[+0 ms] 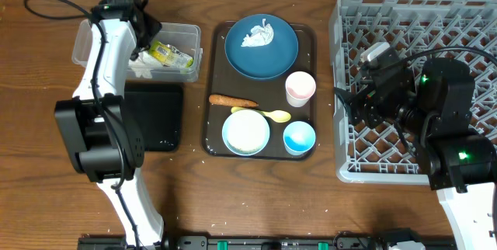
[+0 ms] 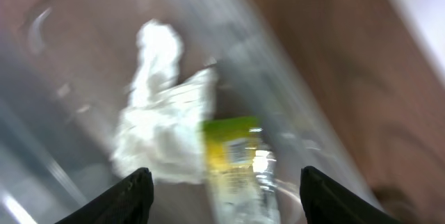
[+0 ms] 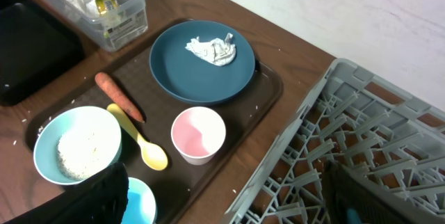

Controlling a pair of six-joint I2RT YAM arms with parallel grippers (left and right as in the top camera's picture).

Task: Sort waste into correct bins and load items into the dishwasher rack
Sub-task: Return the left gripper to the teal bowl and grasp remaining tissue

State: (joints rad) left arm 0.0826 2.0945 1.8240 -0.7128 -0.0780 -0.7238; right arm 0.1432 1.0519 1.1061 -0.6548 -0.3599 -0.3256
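The left gripper will next swing across and down onto the tissue on the dark-blue plate, because the tissue is to the gripper's right in the overhead view.
My left gripper (image 1: 144,42) hangs open over the clear plastic tub (image 1: 178,26). Below its fingers (image 2: 132,196) lie a yellow-green wrapper (image 2: 236,154) and a crumpled white tissue (image 2: 163,113), both free inside the tub. My right gripper (image 1: 347,102) stands open and empty above the left edge of the grey dishwasher rack (image 1: 411,29). On the brown serving tray (image 1: 217,141) sit a dark-blue plate (image 1: 264,60) with a tissue (image 1: 258,34), a pinkish cup (image 1: 300,87), a carrot (image 1: 233,101), a yellow spoon (image 1: 272,114), a rice-filled bowl (image 1: 246,131) and a small blue cup (image 1: 299,137).
A shallow black tray (image 1: 155,114) lies in front of the tub, beside the left arm. A black cable (image 1: 54,5) loops at the table's far left. A few white grains dot the wood between the serving tray and the rack.
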